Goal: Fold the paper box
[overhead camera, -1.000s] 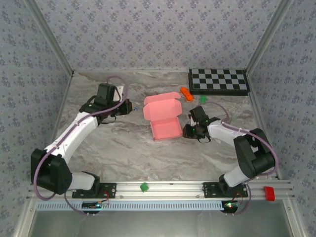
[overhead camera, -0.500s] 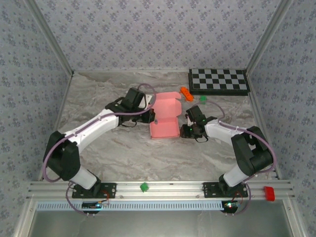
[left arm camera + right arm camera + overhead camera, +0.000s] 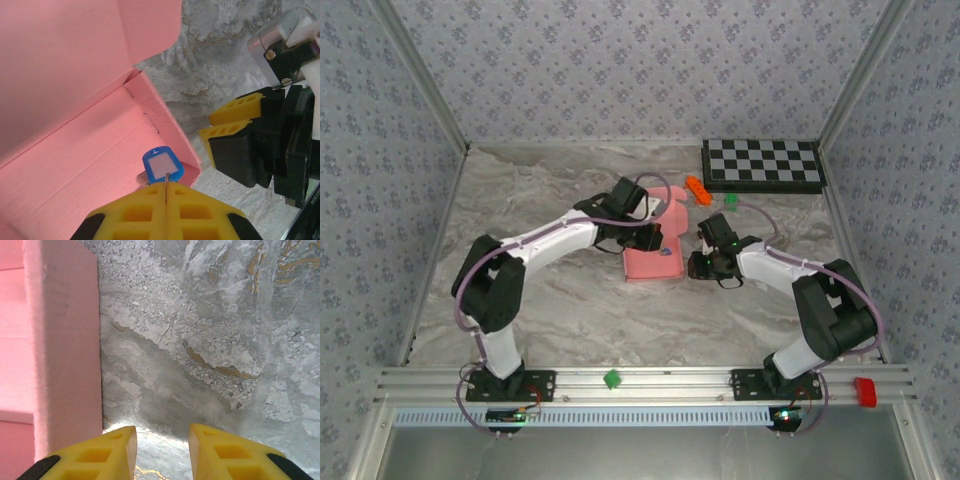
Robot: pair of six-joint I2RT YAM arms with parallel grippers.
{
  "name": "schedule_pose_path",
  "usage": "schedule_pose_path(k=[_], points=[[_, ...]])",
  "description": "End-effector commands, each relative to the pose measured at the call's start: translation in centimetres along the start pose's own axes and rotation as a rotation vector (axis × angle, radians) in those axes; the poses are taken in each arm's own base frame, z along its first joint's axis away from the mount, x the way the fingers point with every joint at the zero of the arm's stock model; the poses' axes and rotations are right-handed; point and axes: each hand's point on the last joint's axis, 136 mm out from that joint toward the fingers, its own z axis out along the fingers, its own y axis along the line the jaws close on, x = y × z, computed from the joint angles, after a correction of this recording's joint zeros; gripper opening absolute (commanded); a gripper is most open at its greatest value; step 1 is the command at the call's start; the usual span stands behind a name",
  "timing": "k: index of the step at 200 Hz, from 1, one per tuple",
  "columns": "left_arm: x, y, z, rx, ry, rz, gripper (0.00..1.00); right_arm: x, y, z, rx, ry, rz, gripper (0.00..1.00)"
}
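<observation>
The robot's left gripper will lower the tag's ring onto the middle of the tray's bottom, farther from the side of the tray that the tag (image 3: 162, 164) hangs beside, and then let it go.
The salmon-pink paper box (image 3: 650, 264) lies open at the table's middle, its lid (image 3: 672, 212) raised behind it. My left gripper (image 3: 658, 240) hangs over the box tray, shut on the metal ring of a blue key tag (image 3: 162, 164). The tag dangles just above the tray's floor (image 3: 75, 150), near its right wall. My right gripper (image 3: 699, 263) rests low on the table just right of the box. It stands open with nothing between its fingers (image 3: 162, 440), and the box's outer wall (image 3: 65, 340) is beside its left finger.
A black-and-white checkerboard (image 3: 765, 165) lies at the back right, with a small orange block (image 3: 697, 189) and a green block (image 3: 731, 200) in front of it. Another green block (image 3: 611, 379) and a red piece (image 3: 864, 390) sit on the front rail.
My left arm has swung from the left side of the table to above the box, and now covers part of the lid. The right arm has barely moved.
</observation>
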Motion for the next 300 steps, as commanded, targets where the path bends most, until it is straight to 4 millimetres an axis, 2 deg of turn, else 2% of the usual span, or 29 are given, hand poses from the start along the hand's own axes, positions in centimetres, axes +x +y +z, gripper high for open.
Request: schedule_pose_path(k=[1, 30, 86, 142, 164, 236, 300], points=[[-0.4, -1.3, 1.5, 0.051, 0.017, 0.01, 0.0, 0.2, -0.7, -0.6, 0.031, -0.001, -0.013, 0.34], [0.2, -1.0, 3.2, 0.041, 0.04, -0.008, 0.0, 0.2, -0.8, -0.6, 0.033, 0.004, -0.014, 0.35], [2.1, 1.1, 4.6, -0.016, 0.075, -0.035, 0.0, 0.1, -0.7, -0.6, 0.029, 0.002, -0.015, 0.35], [3.2, 4.3, 4.1, -0.184, 0.082, -0.053, 0.0, 0.2, -0.7, -0.4, 0.025, 0.012, -0.014, 0.35], [3.3, 4.9, 3.7, -0.224, 0.077, -0.059, 0.0, 0.2, -0.6, -0.4, 0.024, 0.013, -0.015, 0.35], [3.3, 6.5, 2.1, -0.333, 0.048, -0.064, 0.02, 0.2, -0.5, -0.2, 0.021, 0.017, -0.016, 0.35], [3.1, 6.7, 1.2, -0.363, 0.032, -0.055, 0.05, 0.1, -0.3, -0.1, 0.019, 0.02, -0.021, 0.35]])
